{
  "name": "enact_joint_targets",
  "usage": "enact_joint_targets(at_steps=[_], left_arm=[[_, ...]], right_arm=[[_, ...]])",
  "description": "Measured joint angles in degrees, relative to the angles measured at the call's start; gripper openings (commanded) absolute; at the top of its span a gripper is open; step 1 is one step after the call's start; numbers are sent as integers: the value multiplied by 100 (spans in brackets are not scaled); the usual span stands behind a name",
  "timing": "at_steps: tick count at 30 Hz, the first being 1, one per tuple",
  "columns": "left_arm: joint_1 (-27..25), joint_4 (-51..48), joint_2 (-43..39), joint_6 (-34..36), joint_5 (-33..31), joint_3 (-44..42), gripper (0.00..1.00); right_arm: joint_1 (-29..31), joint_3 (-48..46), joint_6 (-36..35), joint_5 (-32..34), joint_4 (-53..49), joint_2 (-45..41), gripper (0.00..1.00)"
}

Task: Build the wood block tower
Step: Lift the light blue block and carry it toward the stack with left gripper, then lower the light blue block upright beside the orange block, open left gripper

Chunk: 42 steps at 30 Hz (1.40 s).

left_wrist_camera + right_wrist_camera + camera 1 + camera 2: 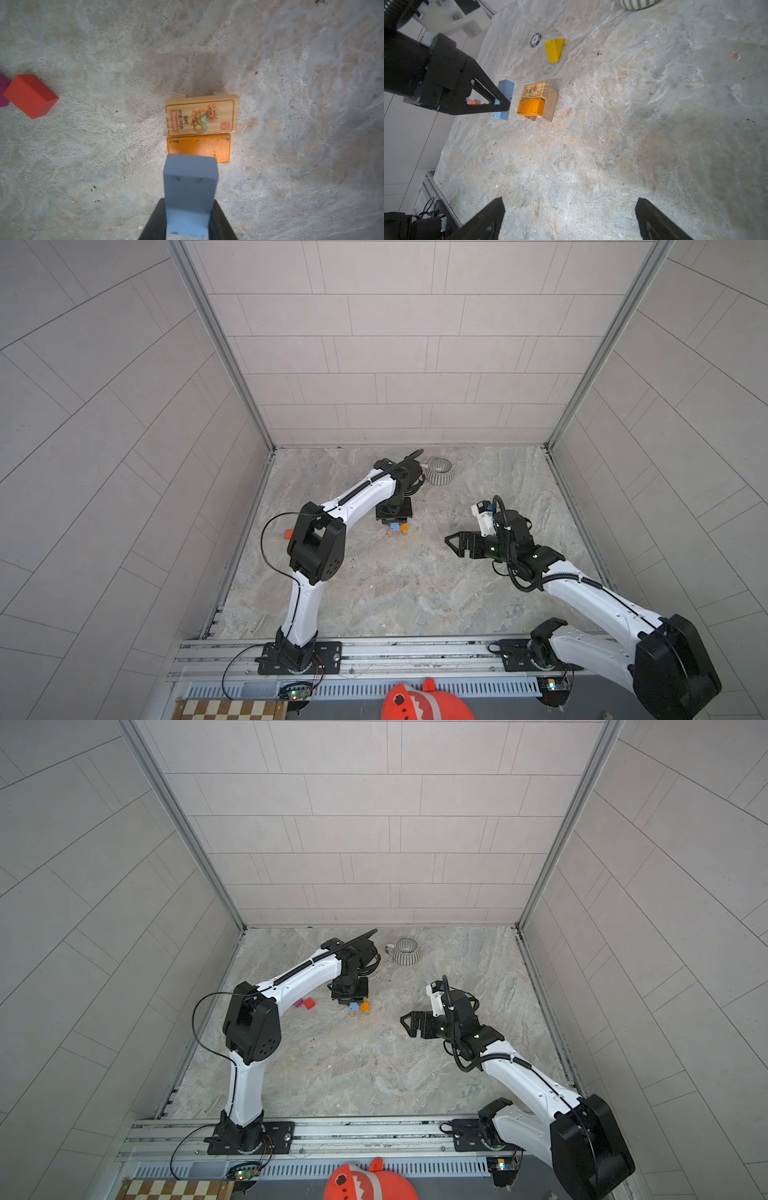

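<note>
My left gripper lowers the blue brick beside the orange brick next and releases it, since the blue brick is still held above the table.
The wood block tower is a low stack: a tan brick with a dragon picture and an orange brick lie side by side on plain tan bricks. My left gripper is shut on a blue brick and holds it close beside the orange brick; in both top views the blue brick shows just under the left gripper. My right gripper stands open and empty, to the right of the stack.
A red brick and a magenta one lie left of the stack. A yellow wedge and a poker chip lie beyond it. A striped mug stands near the back wall.
</note>
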Motion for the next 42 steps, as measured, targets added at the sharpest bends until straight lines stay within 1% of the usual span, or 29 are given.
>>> enact_joint_targets(at_steps=[28,42], left_arm=[[214,170,267,173,24,-92,14],[223,219,354,190,129,-70,21]], right_arm=[[-7,-2,20,-13,4,175,100],[-4,-35,22,-26,7,190,99]])
